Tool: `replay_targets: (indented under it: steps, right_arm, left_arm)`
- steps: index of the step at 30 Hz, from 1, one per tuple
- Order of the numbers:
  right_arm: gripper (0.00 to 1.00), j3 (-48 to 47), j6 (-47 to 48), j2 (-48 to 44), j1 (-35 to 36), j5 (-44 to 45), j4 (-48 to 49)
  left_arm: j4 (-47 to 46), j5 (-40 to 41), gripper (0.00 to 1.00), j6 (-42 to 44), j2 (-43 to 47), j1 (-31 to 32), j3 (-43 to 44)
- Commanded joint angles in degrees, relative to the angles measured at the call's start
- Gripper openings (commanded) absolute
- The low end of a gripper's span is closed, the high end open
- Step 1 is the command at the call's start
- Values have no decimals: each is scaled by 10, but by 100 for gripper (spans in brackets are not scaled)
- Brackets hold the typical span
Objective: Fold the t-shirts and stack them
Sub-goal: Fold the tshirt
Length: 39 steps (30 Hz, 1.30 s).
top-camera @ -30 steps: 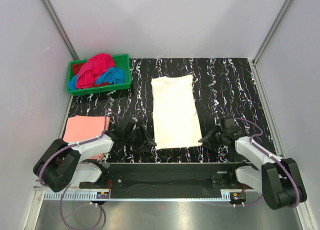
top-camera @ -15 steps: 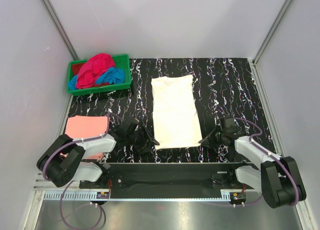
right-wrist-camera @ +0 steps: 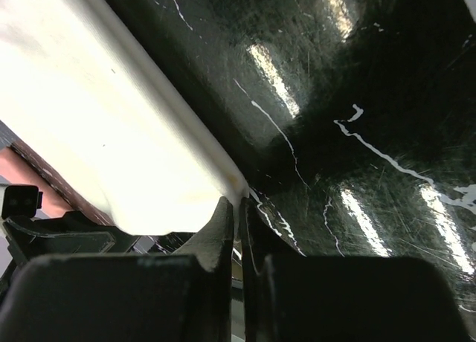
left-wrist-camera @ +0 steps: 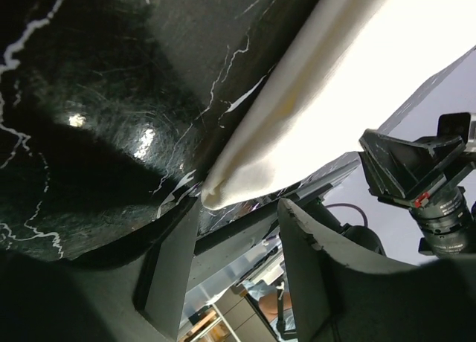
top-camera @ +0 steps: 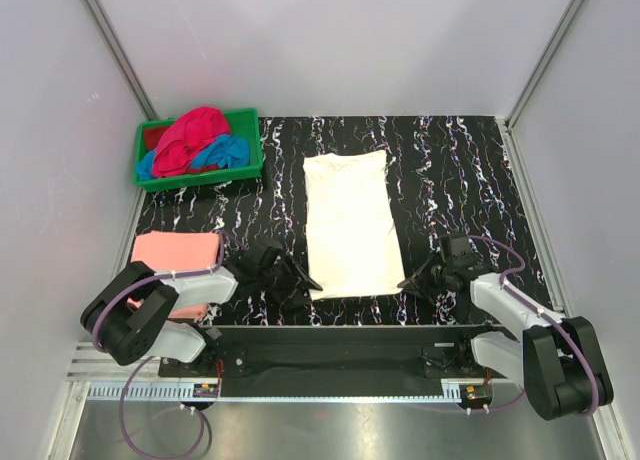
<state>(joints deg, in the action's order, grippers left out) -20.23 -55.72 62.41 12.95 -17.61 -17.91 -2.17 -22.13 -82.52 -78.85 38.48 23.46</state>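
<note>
Next, my right gripper carries its corner of the cream t-shirt up and outward, as the t-shirt still lies full length. Then it stays up in the air near the t-shirt's far end (top-camera: 375,165) and releases the corner.
The cream t-shirt (top-camera: 348,225) lies folded into a long strip in the middle of the table. My left gripper (top-camera: 306,281) is open, and the shirt's near left corner (left-wrist-camera: 223,184) lies just at its fingertips (left-wrist-camera: 294,215). My right gripper (top-camera: 408,281) is shut on the shirt's near right corner (right-wrist-camera: 236,187), low on the table. The salmon-pink t-shirt (top-camera: 175,252) lies folded at the near left. The magenta-red t-shirt (top-camera: 190,138) and the blue t-shirt (top-camera: 225,152) are bunched in the crate.
The green plastic crate (top-camera: 250,165) stands at the far left corner. Grey walls close the table on three sides. The black marbled tabletop (top-camera: 450,180) shows to the right of the cream shirt. The arm bases sit along the near edge.
My left gripper has slid right, up to the cream shirt's near left corner. My right gripper has stayed at the near right corner.
</note>
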Motion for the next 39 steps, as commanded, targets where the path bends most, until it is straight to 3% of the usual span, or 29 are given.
replay_targets:
  steps: [1, 7, 11, 12, 13, 19, 24, 31, 39]
  right_arm:
    - [0, -3, 11, -16, -1, -4, -14]
    - [0, -2, 9, -17, -1, -8, -8]
    - [0, -10, 16, 4, -1, -16, 0]
    - [0, -11, 18, 7, 0, -20, 1]
    - [0, -13, 21, 9, -1, -23, 1]
    - [0, -43, 75, -11, 1, -33, -74]
    - [0, -57, 132, -61, 5, -86, -141]
    - [0, -59, 141, -162, 41, -133, -252]
    - [0, -59, 99, -321, 56, -171, -382]
  left_arm:
    - [54, 67, 54, -10, -8, 3, -15]
    - [47, 72, 47, -14, -18, 3, -10]
    - [24, 64, 20, 3, -32, 3, -6]
    - [23, 64, 4, 14, -36, 3, 0]
    - [23, 67, 0, 39, -40, 3, 13]
    - [145, 107, 0, 147, 7, 9, 77]
    - [240, 131, 0, 191, 105, 41, 95]
    - [304, 134, 0, 169, 230, 99, 76]
    - [379, 177, 0, 89, 344, 214, 66]
